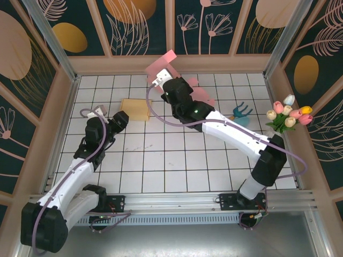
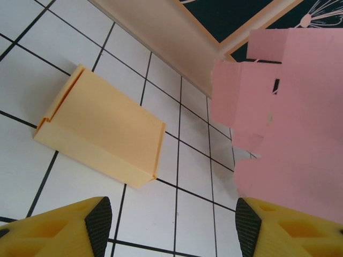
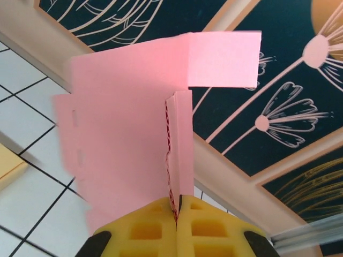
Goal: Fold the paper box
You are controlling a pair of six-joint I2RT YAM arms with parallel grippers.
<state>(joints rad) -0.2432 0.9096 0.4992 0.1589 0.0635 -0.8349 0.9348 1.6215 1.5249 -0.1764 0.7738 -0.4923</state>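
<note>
The pink sheet hangs above the table, so the right gripper should next carry it back toward the base and down over the open white tiles to let it go.
The paper box (image 3: 128,118) is a flat pink corrugated sheet with flaps, held up off the tiles near the back wall (image 1: 165,63). My right gripper (image 3: 177,206) is shut on one upright edge of it, the yellow fingers pressed together on the cardboard. In the top view the right gripper (image 1: 169,85) sits at the back centre over the pink sheet. My left gripper (image 2: 169,225) is open over the white tiles with nothing between its fingers (image 2: 99,222). The pink box (image 2: 289,107) hangs just right of and above it. The left gripper (image 1: 119,119) is at the left middle of the table.
A folded yellow box (image 1: 134,108) lies on the tiles just beyond the left gripper, and the left wrist view has that yellow box (image 2: 102,128) at its left. A teal toy (image 1: 242,112) and a tulip bouquet (image 1: 289,115) sit at the right. Wooden walls (image 1: 171,64) enclose the table.
</note>
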